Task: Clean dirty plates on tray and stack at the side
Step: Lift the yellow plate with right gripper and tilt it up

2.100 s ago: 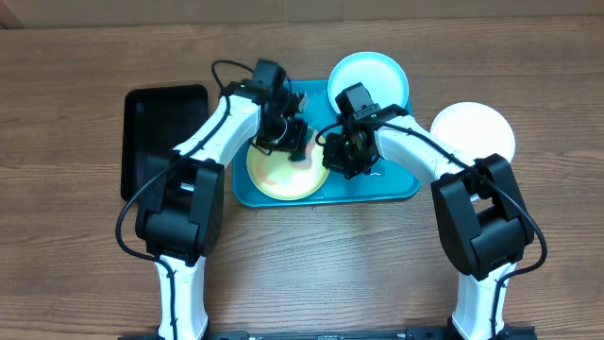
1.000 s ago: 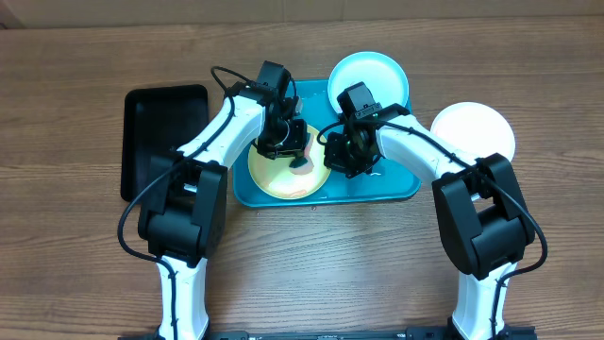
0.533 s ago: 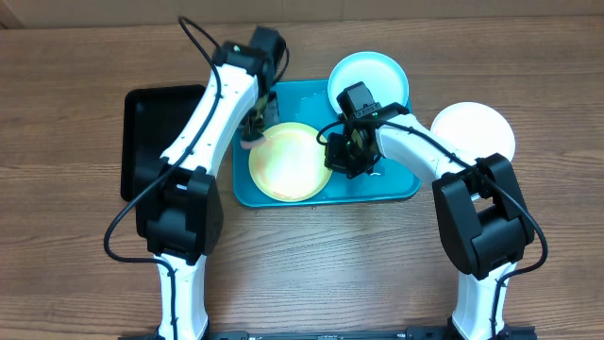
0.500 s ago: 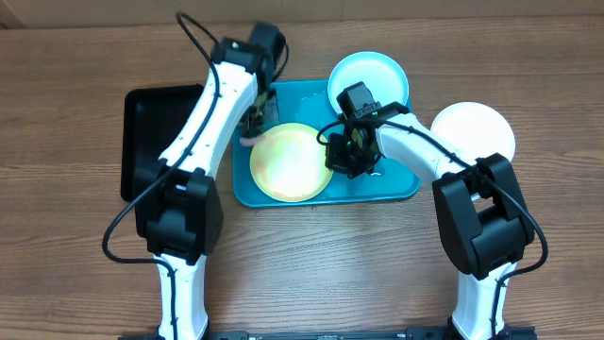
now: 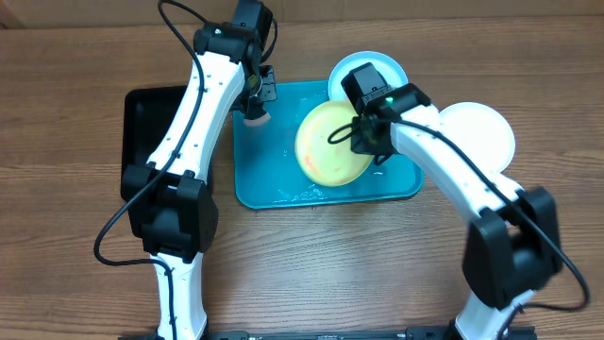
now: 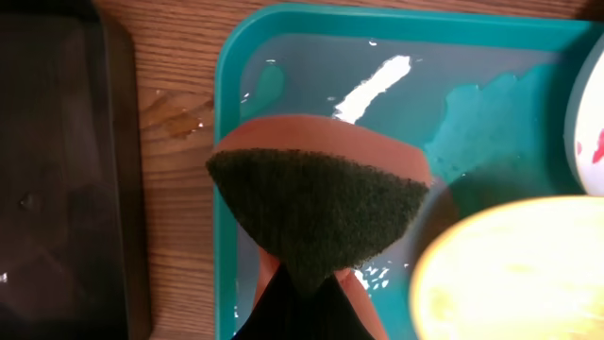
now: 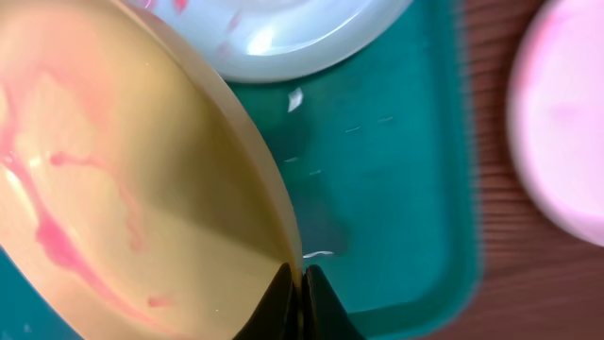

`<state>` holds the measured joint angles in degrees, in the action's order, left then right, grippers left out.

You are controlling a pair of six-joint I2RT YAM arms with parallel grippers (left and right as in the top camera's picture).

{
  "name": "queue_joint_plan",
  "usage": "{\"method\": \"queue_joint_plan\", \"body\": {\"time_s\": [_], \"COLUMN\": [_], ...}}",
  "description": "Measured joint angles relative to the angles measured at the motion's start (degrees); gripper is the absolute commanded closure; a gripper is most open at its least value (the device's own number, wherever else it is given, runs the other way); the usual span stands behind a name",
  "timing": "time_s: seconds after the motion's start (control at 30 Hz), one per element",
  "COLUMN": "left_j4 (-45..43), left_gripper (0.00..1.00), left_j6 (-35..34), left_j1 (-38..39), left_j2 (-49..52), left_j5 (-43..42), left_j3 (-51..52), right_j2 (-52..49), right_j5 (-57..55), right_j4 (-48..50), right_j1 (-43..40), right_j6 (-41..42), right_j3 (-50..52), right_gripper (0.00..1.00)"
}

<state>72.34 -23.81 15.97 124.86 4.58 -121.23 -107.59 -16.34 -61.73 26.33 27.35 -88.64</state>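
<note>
I should next use my right gripper to carry the yellow-green plate (image 5: 330,144) over the white plate (image 5: 479,130) to its right in the overhead view, lower it to stack them and let go.
My right gripper (image 5: 370,132) (image 7: 302,286) is shut on the rim of the yellow-green plate (image 5: 330,144) (image 7: 123,189). It holds the plate tilted above the turquoise tray (image 5: 274,179) (image 7: 396,189), and thin pink streaks remain on the plate. My left gripper (image 5: 256,94) (image 6: 308,288) is shut on an orange sponge with a dark scrub pad (image 5: 253,115) (image 6: 316,203), over the tray's far left corner (image 6: 236,113). The pale blue plate (image 5: 370,68) (image 7: 283,33), with a red smear, lies at the tray's far right. The white plate (image 5: 479,130) (image 7: 562,123) lies on the table right of the tray.
A black tray (image 5: 156,142) (image 6: 57,170) lies just left of the turquoise tray. Water droplets and wet patches lie on the turquoise tray floor and on the wood beside its corner (image 6: 175,113). The table is brown wood.
My left gripper has pulled the sponge off the yellow-green plate to the tray's far left corner. My right gripper has lifted that plate and carried it right, partly over the pale blue plate.
</note>
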Motion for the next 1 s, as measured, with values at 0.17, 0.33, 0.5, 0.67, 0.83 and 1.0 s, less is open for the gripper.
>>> {"method": "queue_joint_plan", "body": {"time_s": [0.17,0.33,0.5,0.67,0.83,1.0], "left_j4": [-0.55,-0.79,-0.55,-0.2,-0.13,-0.11], "left_gripper": [0.96,0.96,0.96,0.96,0.96,0.96], "left_j6": [-0.02,0.0,-0.02,-0.02,-0.02,-0.02], "left_j1": [0.04,0.04,0.04,0.04,0.04,0.04], "left_j2": [0.0,0.0,0.0,0.0,0.0,0.0], "left_j5": [-0.81,-0.98,-0.98,-0.98,-0.98,-0.98], "left_j3": [0.13,0.13,0.13,0.13,0.13,0.13], "right_j2": [4.04,4.35,4.35,4.35,4.35,4.35], "right_j5": [-16.35,-31.1,-44.09,-52.72,-57.51,-59.06], "right_j4": [-4.37,-9.97,-16.17,-20.15,-22.8,-23.63], "right_j1": [3.76,9.55,15.52,19.74,21.07,21.07], "right_j6": [4.17,9.88,17.38,23.39,28.5,31.32], "right_j3": [-0.31,-0.31,-0.31,-0.31,-0.31,-0.31], "right_gripper": [0.96,0.96,0.96,0.96,0.96,0.96]}}
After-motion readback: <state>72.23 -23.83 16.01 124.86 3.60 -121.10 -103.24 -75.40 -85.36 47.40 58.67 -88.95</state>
